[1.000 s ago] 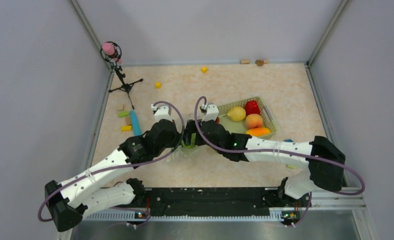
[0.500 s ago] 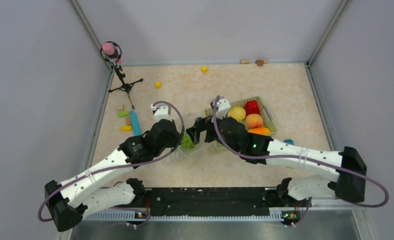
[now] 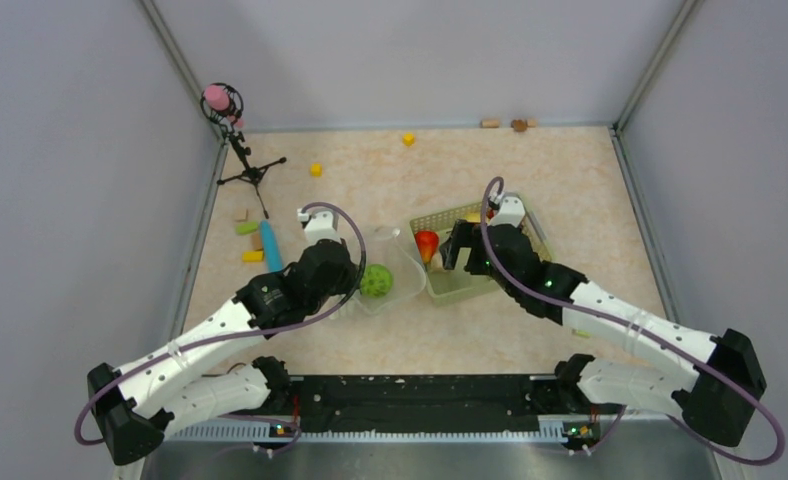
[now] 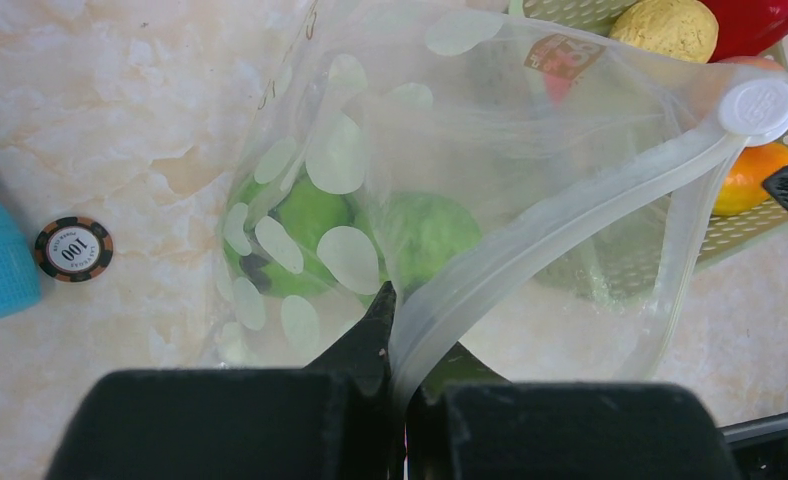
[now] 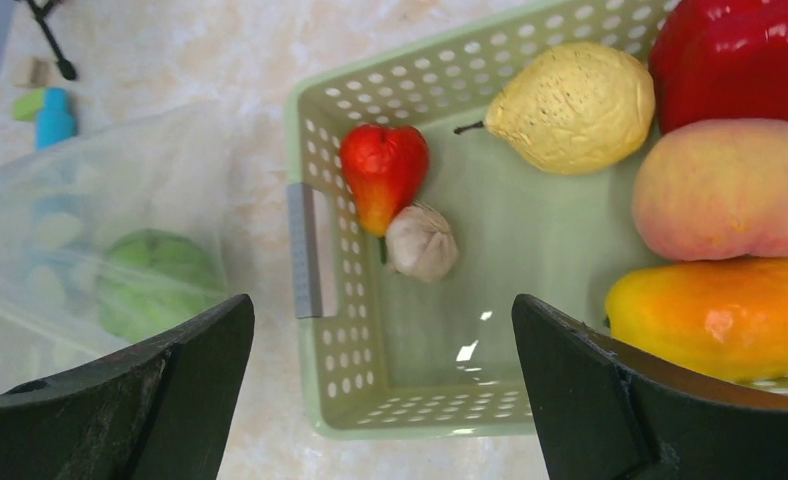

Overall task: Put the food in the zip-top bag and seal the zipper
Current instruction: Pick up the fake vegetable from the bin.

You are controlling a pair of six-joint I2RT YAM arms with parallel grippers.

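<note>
I need to lower my right gripper into the basket next, toward the side of the basket next to the bag, with its fingers on both sides of the whitish bulb (image 3: 437,262) (image 5: 422,243).
The zip-top bag (image 3: 390,262) lies left of the green basket (image 3: 448,293), mouth held up. A round green vegetable (image 3: 376,281) sits inside it, seen through the dotted plastic (image 4: 310,215). My left gripper (image 4: 410,340) is shut on the zipper strip (image 4: 570,225) near its near end. My right gripper (image 5: 382,300) is open and empty above the basket's left end (image 3: 457,250). The basket (image 5: 310,130) holds a red fruit (image 5: 383,172), a small whitish bulb (image 5: 421,242), a yellow pear (image 5: 574,107), a red pepper (image 5: 735,60), a peach (image 5: 727,190) and an orange mango (image 5: 715,315).
A blue cylinder (image 3: 270,245) and coloured blocks (image 3: 250,240) lie left of my left arm. A poker chip (image 4: 74,248) lies by the bag. A small stand with a pink ball on top (image 3: 232,120) is at the back left. Yellow cubes (image 3: 315,169) lie farther back.
My right gripper has pulled away from the bag's mouth and moved right to above the basket. The vegetable stays in the bag. My left gripper keeps its hold.
</note>
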